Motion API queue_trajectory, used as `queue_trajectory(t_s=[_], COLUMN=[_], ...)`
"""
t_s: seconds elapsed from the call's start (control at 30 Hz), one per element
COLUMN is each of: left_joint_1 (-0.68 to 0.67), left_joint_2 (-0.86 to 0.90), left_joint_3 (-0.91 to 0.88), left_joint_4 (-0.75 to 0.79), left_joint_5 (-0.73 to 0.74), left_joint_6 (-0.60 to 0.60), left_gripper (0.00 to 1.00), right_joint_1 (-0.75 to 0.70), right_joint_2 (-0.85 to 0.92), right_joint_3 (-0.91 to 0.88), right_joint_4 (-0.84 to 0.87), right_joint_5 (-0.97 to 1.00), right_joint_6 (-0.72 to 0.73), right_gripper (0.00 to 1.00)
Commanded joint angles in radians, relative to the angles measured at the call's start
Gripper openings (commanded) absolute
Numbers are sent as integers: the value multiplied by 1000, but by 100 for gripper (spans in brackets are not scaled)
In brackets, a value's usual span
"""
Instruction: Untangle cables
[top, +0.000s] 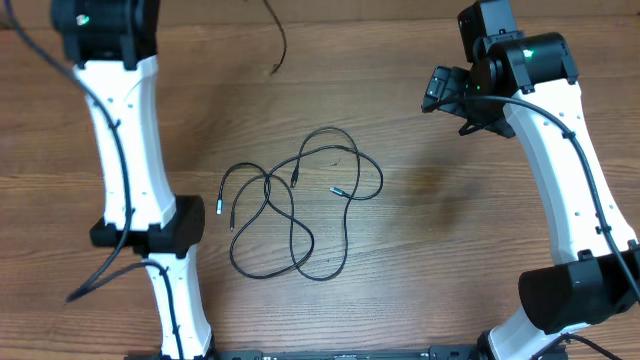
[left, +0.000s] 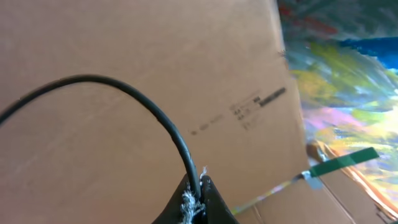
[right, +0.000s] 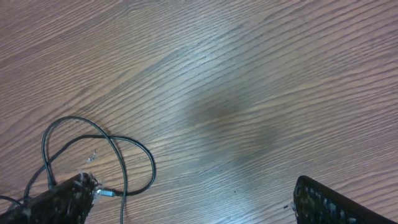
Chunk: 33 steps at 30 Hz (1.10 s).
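I will lower my left gripper toward bare tabletop beyond the tangle (top: 214, 80) and release the black cable apart from the loops, since that clear wood is below it.
The cables (top: 296, 205) lie tangled in loose loops at the middle of the wooden table, with a silver-tipped plug (top: 337, 190) on their right side. My right gripper (top: 447, 95) is open and empty, above the table to the right of the tangle. In the right wrist view its fingers (right: 196, 202) frame bare wood, with a cable loop (right: 121, 155) and the silver plug (right: 106, 193) by its left finger. My left gripper (left: 196, 200) is shut on a black cable (left: 155, 112) and faces a cardboard sheet; in the overhead view its jaws are beyond the top edge.
The thin black cable held by my left gripper hangs down from the top edge. The left arm (top: 125, 150) stands left of the tangle and the right arm (top: 570, 170) to its right. Brown cardboard (left: 124, 50) fills the left wrist view.
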<state>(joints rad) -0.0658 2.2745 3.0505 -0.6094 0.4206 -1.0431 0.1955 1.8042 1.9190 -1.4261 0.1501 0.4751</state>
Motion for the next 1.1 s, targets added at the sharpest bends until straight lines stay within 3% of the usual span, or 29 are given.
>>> queue_trajectory(t_s=[0.0, 0.13, 0.37, 0.5, 0.7, 0.77, 0.9, 1.07], left_joint_1=[-6, 9, 101, 193, 339, 384, 459, 521], left_joint_2=[80, 131, 198, 217, 219, 219, 219, 219], left_joint_3=[8, 8, 5, -14, -137, -194, -294, -357], left_joint_4=[40, 39, 26, -66, -197, -251, -334, -442], left_joint_5=[-16, -74, -119, -204, -299, -300, -298, -248], left_joint_6=[-4, 36, 268, 355, 517, 548, 565, 578], left_gripper=[4, 4, 4, 4, 31, 61, 100, 97], right_joint_1=[-2, -2, -2, -2, -2, -2, -2, -2], right_joint_2=[-1, -1, -1, -1, -1, -1, -1, -1], right_joint_3=[11, 11, 11, 11, 11, 11, 11, 11], right_joint_4=[3, 3, 3, 3, 3, 3, 3, 3], right_joint_5=[14, 14, 14, 14, 14, 14, 14, 14], right_joint_6=[8, 8, 8, 8, 8, 8, 8, 8], right_gripper=[100, 100, 100, 100, 100, 100, 100, 100])
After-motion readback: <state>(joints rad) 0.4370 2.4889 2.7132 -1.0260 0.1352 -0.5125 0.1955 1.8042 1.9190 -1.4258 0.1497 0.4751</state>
